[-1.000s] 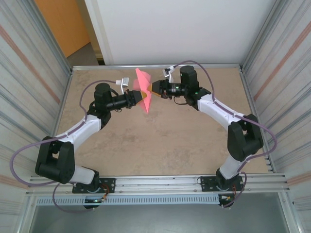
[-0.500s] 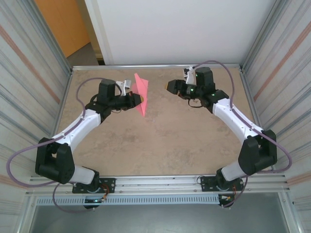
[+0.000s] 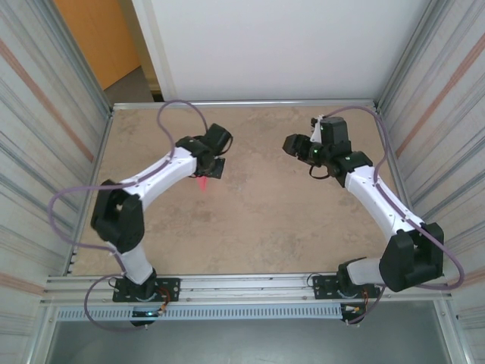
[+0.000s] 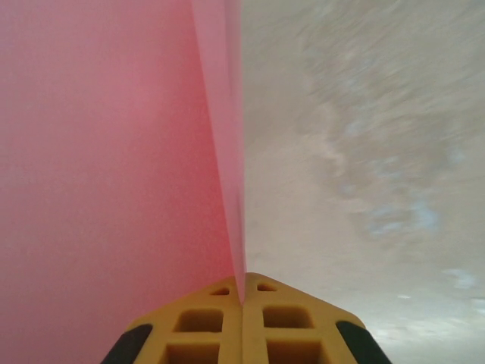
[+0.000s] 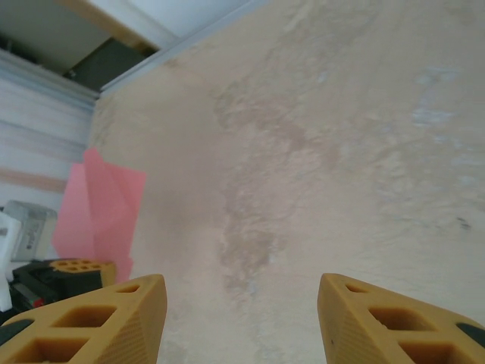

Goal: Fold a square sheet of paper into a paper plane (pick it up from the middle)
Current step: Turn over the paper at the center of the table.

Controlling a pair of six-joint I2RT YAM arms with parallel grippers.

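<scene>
The robot will next bring the folded edge in its left gripper down toward the middle of the table, then let go of it there.
The pink-red sheet of paper (image 4: 114, 152) is folded along a sharp crease, and my left gripper (image 4: 242, 302) is shut on that folded edge. From above, the left gripper (image 3: 205, 175) points down at the table left of centre. Only a small pink tip of the paper (image 3: 202, 184) pokes out under it. In the right wrist view the paper (image 5: 102, 205) stands as a creased pointed shape at the left, above the left gripper's yellow fingers (image 5: 76, 267). My right gripper (image 5: 242, 318) is open and holds nothing. It hovers right of centre (image 3: 290, 144), well apart from the paper.
The beige stone-patterned table (image 3: 250, 220) lies between ribbed metal side walls (image 3: 45, 152) and a white back wall (image 3: 273, 45). A metal rail (image 3: 242, 284) with both arm bases runs along the near edge. Cables loop off both arms.
The right gripper let go of the paper, opened and drew back to the right. The left arm turned its wrist downward and carried the paper lower, toward the table.
</scene>
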